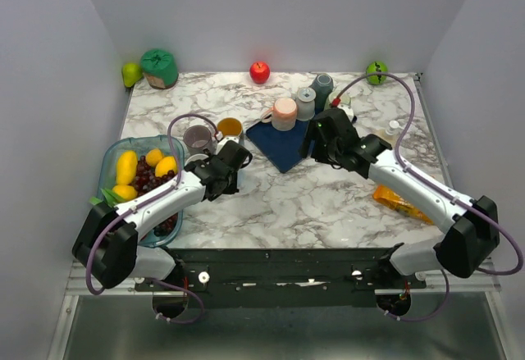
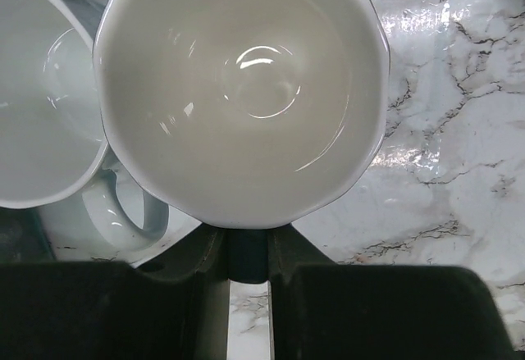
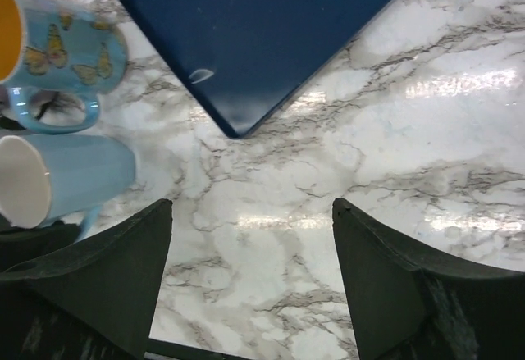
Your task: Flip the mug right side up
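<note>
The pale green mug is outward of my gripper, at the far end of the mat. My open right gripper needs to move outward and down to the near side of the mug next.
The mug (image 2: 246,89) is light blue outside and white inside. It stands upright (image 3: 74,180), and its mouth faces the left wrist camera. My left gripper (image 2: 246,253) is shut on the mug's handle, jaws almost together. In the top view the left gripper (image 1: 232,163) covers most of the mug. My right gripper (image 3: 253,204) is open and empty over bare marble, just in front of the blue mat (image 3: 262,32). In the top view the right gripper (image 1: 316,143) is at the mat's right edge.
A lilac mug (image 1: 197,138) and a butterfly mug (image 1: 230,128) stand upright right behind the left gripper. A pink mug (image 1: 285,114) and grey cups (image 1: 305,103) stand on the back part of the mat. A fruit container (image 1: 111,151) is at the left and an orange packet (image 1: 402,202) at the right.
</note>
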{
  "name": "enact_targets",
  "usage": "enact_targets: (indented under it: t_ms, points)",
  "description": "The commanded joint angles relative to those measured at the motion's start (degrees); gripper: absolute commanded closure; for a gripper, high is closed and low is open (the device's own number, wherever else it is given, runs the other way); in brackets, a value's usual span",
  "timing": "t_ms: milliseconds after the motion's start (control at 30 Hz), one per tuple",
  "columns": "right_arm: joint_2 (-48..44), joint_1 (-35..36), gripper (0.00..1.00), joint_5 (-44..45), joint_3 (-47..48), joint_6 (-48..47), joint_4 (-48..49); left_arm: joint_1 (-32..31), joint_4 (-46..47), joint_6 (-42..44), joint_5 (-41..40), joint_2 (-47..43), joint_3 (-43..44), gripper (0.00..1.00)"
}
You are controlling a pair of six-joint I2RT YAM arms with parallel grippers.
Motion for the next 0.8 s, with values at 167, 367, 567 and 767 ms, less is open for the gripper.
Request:
enact_targets:
  t_ms: [167,367,567,767]
  points:
    - [11.19,-3.46,0.1,9.43,8.06,-6.49,-3.55,-0.28,2.17,-0.08,-4.26,0.15,2.49,0.48]
    - [19.11,-8.46,0.08,10.75,14.13,-13.34,-2.68,-0.28,0.5,-0.16,-3.99,-2.05,3.81,0.31]
    - [26.85,-14.53,0.08,13.39,19.93,-20.29,0.05,-0.28,0.58,1.24,-5.58,-8.81,5.92,0.15]
    - [35.63,-17.52,0.08,12.52,26.6,-27.58,2.6,-0.28,4.0,3.52,-4.53,-16.02,8.29,0.01]
